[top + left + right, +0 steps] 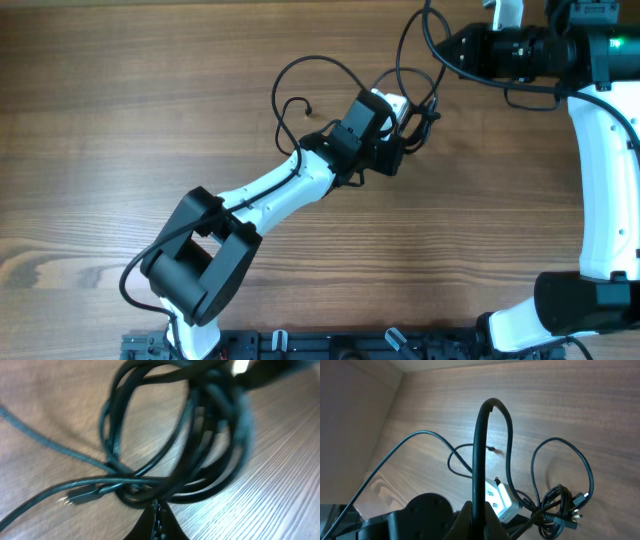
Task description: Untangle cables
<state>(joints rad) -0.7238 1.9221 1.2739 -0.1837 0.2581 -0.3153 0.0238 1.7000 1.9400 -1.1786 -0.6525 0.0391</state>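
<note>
My right gripper comes down partway and moves to the right next, and will release the strands while still well above the tabletop, since the held cable arches high.
The cables are thin black cords, bunched in a knot [420,122] at the table's middle right, with loose loops [300,72] running left. My left gripper [398,152] sits at the knot. In the left wrist view its jaws [158,510] are shut on the bundle of cables [175,435], and a small plug [75,497] lies to the left. My right gripper [443,48] is up at the back right. In the right wrist view its jaws [478,515] are shut on one black cable [490,407] that arches upward. The knot [560,505] lies below right.
The wooden table [120,120] lies below the cables. The left arm [270,190] stretches diagonally from the front left. The right arm [600,150] stands along the right edge. A black rail [330,345] runs along the front edge.
</note>
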